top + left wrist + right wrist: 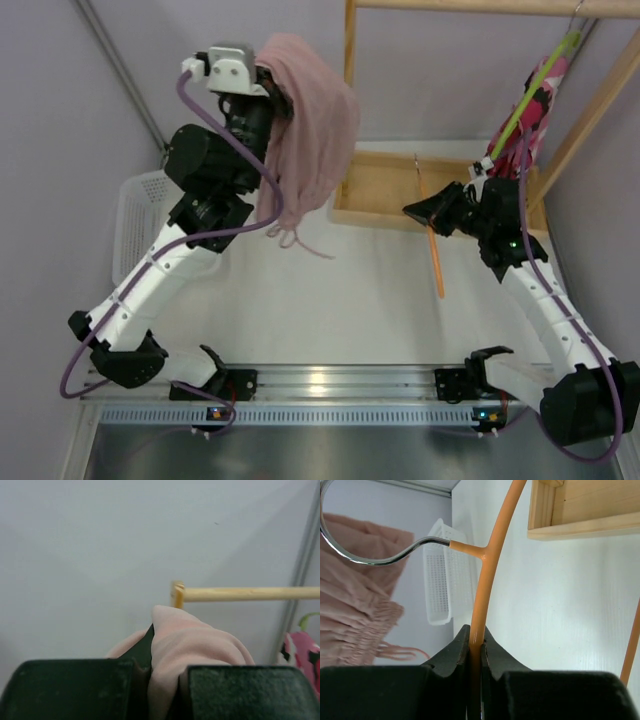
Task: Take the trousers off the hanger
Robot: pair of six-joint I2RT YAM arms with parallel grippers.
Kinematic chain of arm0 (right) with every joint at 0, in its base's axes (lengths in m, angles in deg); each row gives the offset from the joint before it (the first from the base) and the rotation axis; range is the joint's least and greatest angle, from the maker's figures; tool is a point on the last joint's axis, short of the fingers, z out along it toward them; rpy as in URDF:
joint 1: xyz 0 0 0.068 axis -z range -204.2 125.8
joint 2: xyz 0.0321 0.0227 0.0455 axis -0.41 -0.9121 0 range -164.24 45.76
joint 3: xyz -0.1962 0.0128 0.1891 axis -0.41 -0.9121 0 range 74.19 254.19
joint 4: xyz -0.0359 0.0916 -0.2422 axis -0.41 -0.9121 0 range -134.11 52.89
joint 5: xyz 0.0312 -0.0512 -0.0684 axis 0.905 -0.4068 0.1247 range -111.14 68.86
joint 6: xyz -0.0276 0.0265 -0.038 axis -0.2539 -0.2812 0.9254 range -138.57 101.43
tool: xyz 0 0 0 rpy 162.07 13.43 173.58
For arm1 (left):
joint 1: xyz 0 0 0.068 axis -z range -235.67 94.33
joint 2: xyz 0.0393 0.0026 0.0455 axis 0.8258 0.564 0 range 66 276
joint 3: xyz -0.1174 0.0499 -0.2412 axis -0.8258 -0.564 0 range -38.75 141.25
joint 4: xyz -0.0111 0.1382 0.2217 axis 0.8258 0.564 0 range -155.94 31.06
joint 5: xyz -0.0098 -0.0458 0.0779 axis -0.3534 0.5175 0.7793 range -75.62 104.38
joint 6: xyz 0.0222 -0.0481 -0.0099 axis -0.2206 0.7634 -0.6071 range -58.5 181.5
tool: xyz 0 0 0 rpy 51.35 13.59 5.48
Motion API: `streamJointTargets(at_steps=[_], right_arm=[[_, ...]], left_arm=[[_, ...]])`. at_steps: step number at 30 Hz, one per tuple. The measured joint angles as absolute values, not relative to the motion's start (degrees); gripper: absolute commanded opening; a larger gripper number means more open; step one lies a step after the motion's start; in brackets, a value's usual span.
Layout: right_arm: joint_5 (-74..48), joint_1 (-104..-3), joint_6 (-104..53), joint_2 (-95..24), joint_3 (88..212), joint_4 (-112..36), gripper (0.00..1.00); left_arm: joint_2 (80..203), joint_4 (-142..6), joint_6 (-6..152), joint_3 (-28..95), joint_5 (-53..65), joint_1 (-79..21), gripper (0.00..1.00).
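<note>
I need to move my left gripper over the basket and then down, before I let go of the fold of the trousers inside the white plastic basket by the wall.
The dusty-pink trousers hang limp from my left gripper, which is raised high at the back left. In the left wrist view the gripper is shut on a fold of the trousers. My right gripper is shut on the thin orange hanger, held above the table at the right, apart from the trousers. In the right wrist view the gripper pinches the hanger's arm. Its metal hook points left, with the trousers beyond.
A wooden rack with a tray-like base stands at the back right. A lime-green hanger with a red-and-pink patterned garment hangs on its rail. A white plastic basket sits at the left wall.
</note>
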State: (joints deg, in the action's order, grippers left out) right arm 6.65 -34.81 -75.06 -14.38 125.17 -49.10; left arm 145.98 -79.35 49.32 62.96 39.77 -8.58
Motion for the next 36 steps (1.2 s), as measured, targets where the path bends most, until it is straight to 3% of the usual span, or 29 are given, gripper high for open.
streamJointTargets(at_steps=[9,22,28,36], right_arm=[[6.5,-36.0,-71.3,-14.4,125.4,-49.2,0.00],[7.1,-36.5,-66.9,-14.4,129.1,-50.9,0.00],[7.5,-36.5,-66.1,-14.4,130.2,-51.7,0.00],[8.4,-36.5,-65.8,-14.4,133.3,-53.4,0.00]], left_arm=[[141.8,-81.2,40.8,64.1,49.0,-26.1,0.00],[140.3,-67.1,43.7,54.9,57.5,-55.9,0.00],[139.6,-64.8,45.3,50.2,57.3,-63.3,0.00],[139.1,-62.8,47.3,35.3,50.5,-64.1,0.00]])
